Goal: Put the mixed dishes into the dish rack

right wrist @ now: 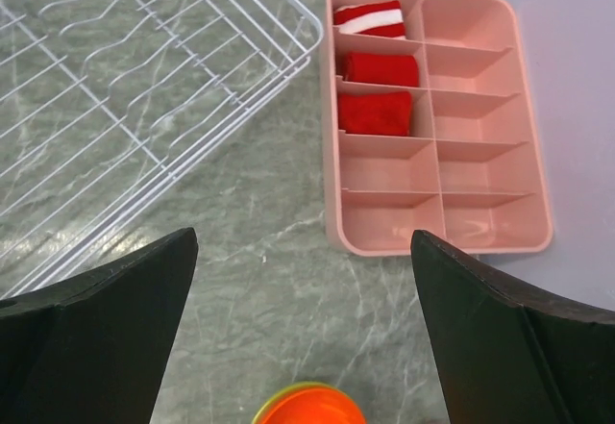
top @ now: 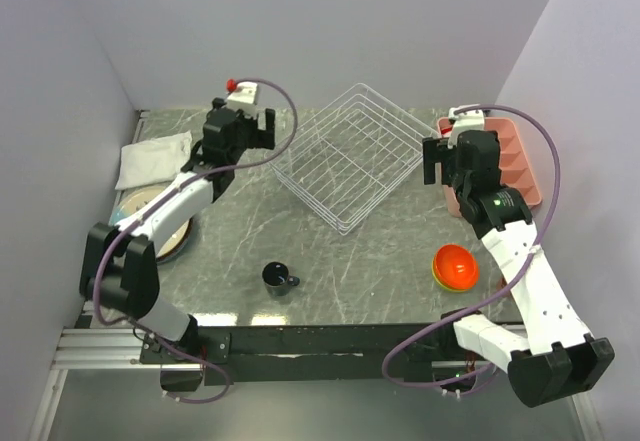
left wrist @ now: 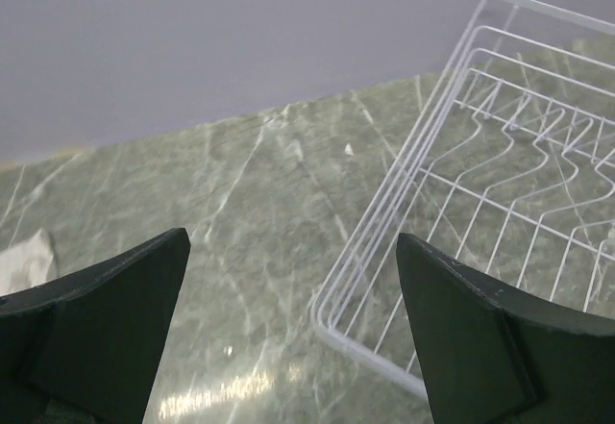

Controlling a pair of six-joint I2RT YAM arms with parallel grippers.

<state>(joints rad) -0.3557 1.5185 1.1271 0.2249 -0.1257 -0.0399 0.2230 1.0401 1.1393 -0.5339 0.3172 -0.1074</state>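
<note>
I will move my left gripper down toward the rack next, with its open fingers on either side of the nearest rim wire (top: 310, 131) (left wrist: 386, 199), because the empty rack is standing crooked.
The white wire dish rack (top: 352, 156) stands empty at the back middle; its corner shows in the left wrist view (left wrist: 500, 203) and the right wrist view (right wrist: 125, 87). A dark blue mug (top: 279, 278) stands at the front. An orange bowl (top: 455, 266) sits in a yellow-green bowl at the front right, its rim showing in the right wrist view (right wrist: 312, 410). A stack of plates (top: 160, 216) lies at the left, partly under the left arm. My left gripper (top: 255, 129) is open and empty left of the rack. My right gripper (top: 437, 161) is open and empty right of the rack.
A pink compartment tray (top: 505, 156) with red cloths (right wrist: 377, 92) stands at the back right by the wall. A white folded cloth (top: 152, 158) lies at the back left.
</note>
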